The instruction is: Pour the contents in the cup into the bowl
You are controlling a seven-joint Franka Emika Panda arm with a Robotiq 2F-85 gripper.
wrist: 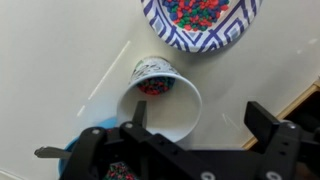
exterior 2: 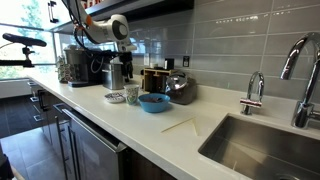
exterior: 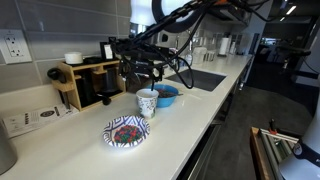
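Note:
My gripper will lower to the cup's near rim, with one finger inside the cup's opening and one outside.
The tall off-white cup [exterior: 147, 102] with floral print stands upright on the white counter, also seen in an exterior view [exterior 2: 131, 94]. The wrist view looks down into the cup [wrist: 160, 100], which holds small coloured pieces. The shallow bowl [exterior: 126, 131] with a blue-patterned rim and speckled centre sits beside the cup, and shows in the wrist view [wrist: 200, 25] and an exterior view [exterior 2: 115, 98]. My gripper [wrist: 200, 115] is open and empty, hovering above the cup [exterior: 140, 75]. One finger is over the cup's rim, the other is over bare counter.
A plain blue bowl [exterior: 166, 95] stands just behind the cup. A wooden rack and coffee machine [exterior: 95, 80] are against the wall. A sink [exterior 2: 260, 145] with a faucet [exterior 2: 255, 90] lies further along. The counter's front edge [exterior: 200, 135] is near.

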